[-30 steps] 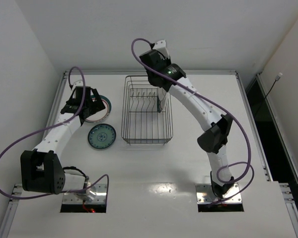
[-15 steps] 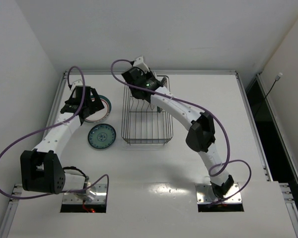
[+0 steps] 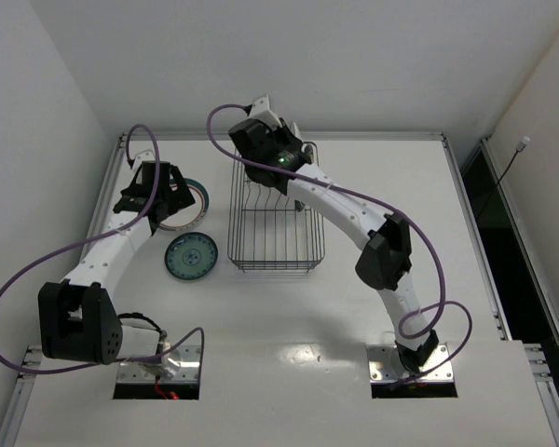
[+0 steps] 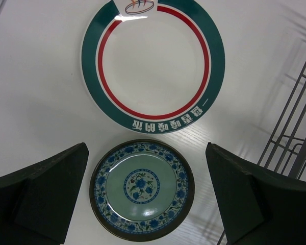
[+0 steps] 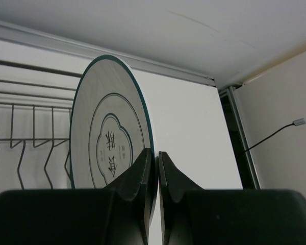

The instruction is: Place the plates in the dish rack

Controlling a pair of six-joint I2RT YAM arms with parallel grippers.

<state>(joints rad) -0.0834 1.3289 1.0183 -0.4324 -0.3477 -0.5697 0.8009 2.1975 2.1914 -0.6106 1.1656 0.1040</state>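
I need to lower the white plate on edge down among the dish rack's prongs next with my right gripper and release the plate's rim, since the rack's wires stand below my gripper.
My right gripper [image 5: 154, 153] is shut on the rim of the white plate with a flower outline [image 5: 109, 138], holding it on edge above the far end of the dish rack [image 3: 278, 214]; in the top view the gripper [image 3: 265, 168] hides that plate. The rack's prongs [image 5: 33, 140] show behind the plate. My left gripper [image 4: 148, 189] is open and empty, high above the small teal-blue plate [image 4: 142, 190], which lies flat on the table [image 3: 191, 256]. A green-red ringed plate [image 4: 153, 66] lies flat just beyond it, and in the top view [image 3: 197, 197] my left gripper [image 3: 163, 197] partly covers it.
The rack's left wire wall [image 4: 296, 127] stands just right of the two flat plates. The table's raised back edge [image 3: 373, 137] is close to both grippers, the left wall only to the left one. The right arm's cable loops over the rack's far left corner [image 3: 219, 126].
My right arm has swung left with the plate, a little way along the rack's far end. The left arm has not moved.
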